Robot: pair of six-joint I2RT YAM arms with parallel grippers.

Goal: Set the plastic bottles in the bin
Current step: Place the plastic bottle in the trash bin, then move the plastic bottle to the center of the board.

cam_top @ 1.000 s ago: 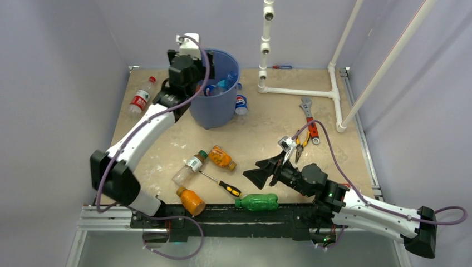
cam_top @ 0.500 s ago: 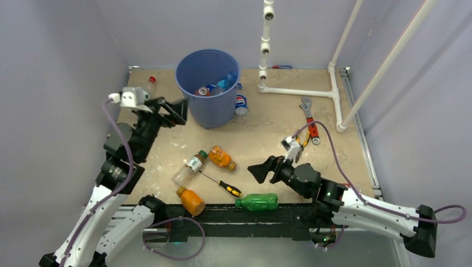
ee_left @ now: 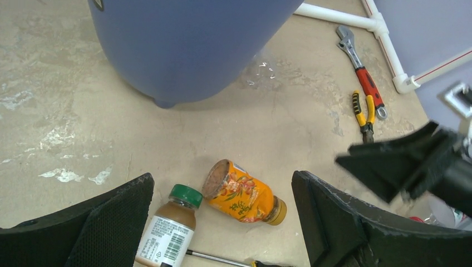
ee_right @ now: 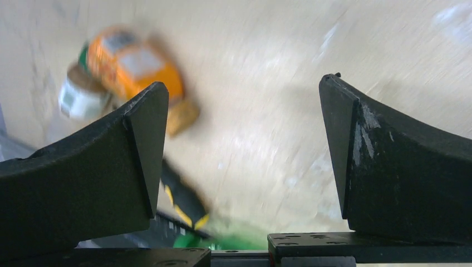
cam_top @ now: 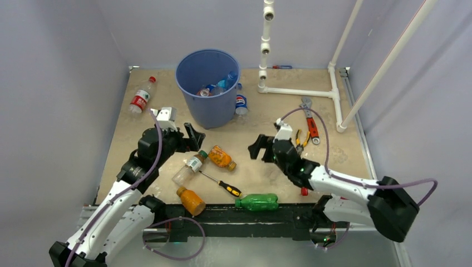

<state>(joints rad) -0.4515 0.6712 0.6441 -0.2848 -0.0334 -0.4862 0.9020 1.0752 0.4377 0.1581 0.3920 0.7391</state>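
My right gripper moves outward and down onto the clear near end of the blue-labelled bottle next, since that end lies exposed beside the bin.
The blue bin (cam_top: 214, 111) stands at the back with several plastic bottles (cam_top: 217, 88) inside. More bottles lie on the table: an orange-labelled one (cam_top: 221, 157) (ee_left: 243, 193), a green-capped one (cam_top: 189, 167) (ee_left: 167, 228), an orange one (cam_top: 191, 201), a green one (cam_top: 257, 201), a red-labelled one (cam_top: 140, 97) and a blue-labelled one (cam_top: 240, 103) against the bin. My left gripper (cam_top: 189, 140) (ee_left: 222, 178) hovers open and empty just above the orange-labelled and green-capped bottles. My right gripper (cam_top: 260, 149) (ee_right: 245, 83) is open and empty to their right.
A yellow-and-black screwdriver (cam_top: 222, 183) lies among the near bottles. A red-handled wrench (cam_top: 309, 119) and pliers (cam_top: 300, 142) lie right of centre. A white pipe frame (cam_top: 300, 92) stands at the back right. The right wrist view is motion-blurred.
My left arm has swung back from the bin and come down over the orange-labelled bottle. My right arm has reached forward towards the table's middle. Both grippers stayed open.
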